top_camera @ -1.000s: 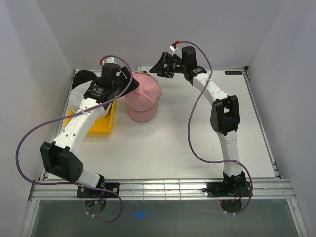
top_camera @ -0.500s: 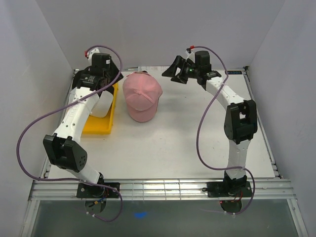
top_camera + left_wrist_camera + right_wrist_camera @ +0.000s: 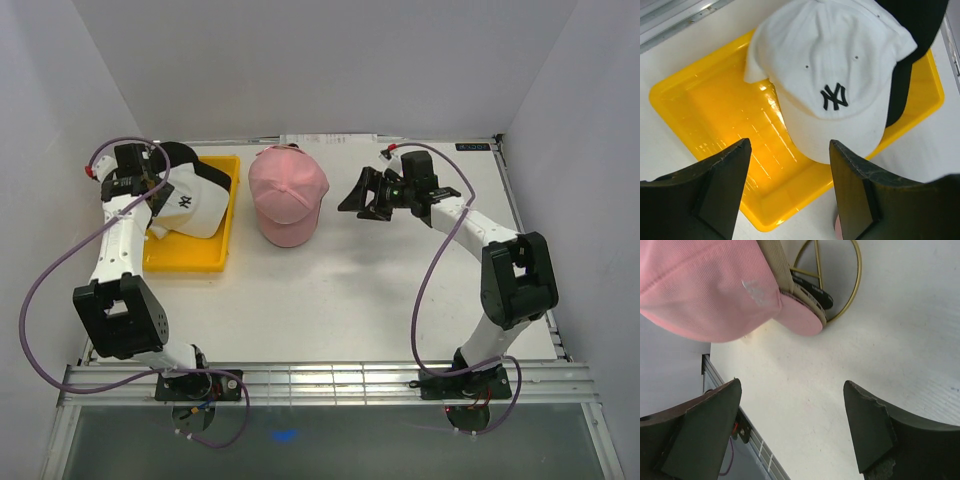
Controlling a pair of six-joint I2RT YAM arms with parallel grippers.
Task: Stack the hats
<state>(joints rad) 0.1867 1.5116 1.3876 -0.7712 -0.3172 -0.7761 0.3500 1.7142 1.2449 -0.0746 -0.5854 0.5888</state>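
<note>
I will next lower my left gripper onto the lower edge of the white cap's crown, next to the black logo.
A pink cap (image 3: 288,195) sits on a wire stand at the back middle of the table. In the right wrist view the pink cap (image 3: 705,290) shows its tan inner band (image 3: 771,260) and a black band (image 3: 812,290), on a gold wire stand (image 3: 852,287). A white cap (image 3: 192,198) with a black logo lies in the yellow tray (image 3: 190,258), partly over a black cap (image 3: 182,153). The left wrist view shows the white cap (image 3: 840,85), the black cap (image 3: 920,30) and the tray (image 3: 705,115). My left gripper (image 3: 152,190) (image 3: 790,144) is open and empty above the tray. My right gripper (image 3: 358,205) (image 3: 790,384) is open and empty, right of the pink cap.
White walls close in the table on three sides. A metal rail (image 3: 330,380) runs along the near edge by the arm bases. Purple cables (image 3: 420,270) loop beside both arms.
My left arm has swung left from beside the pink cap to over the tray, uncovering the white cap. My right gripper has moved nearer and to the right, away from the pink cap.
</note>
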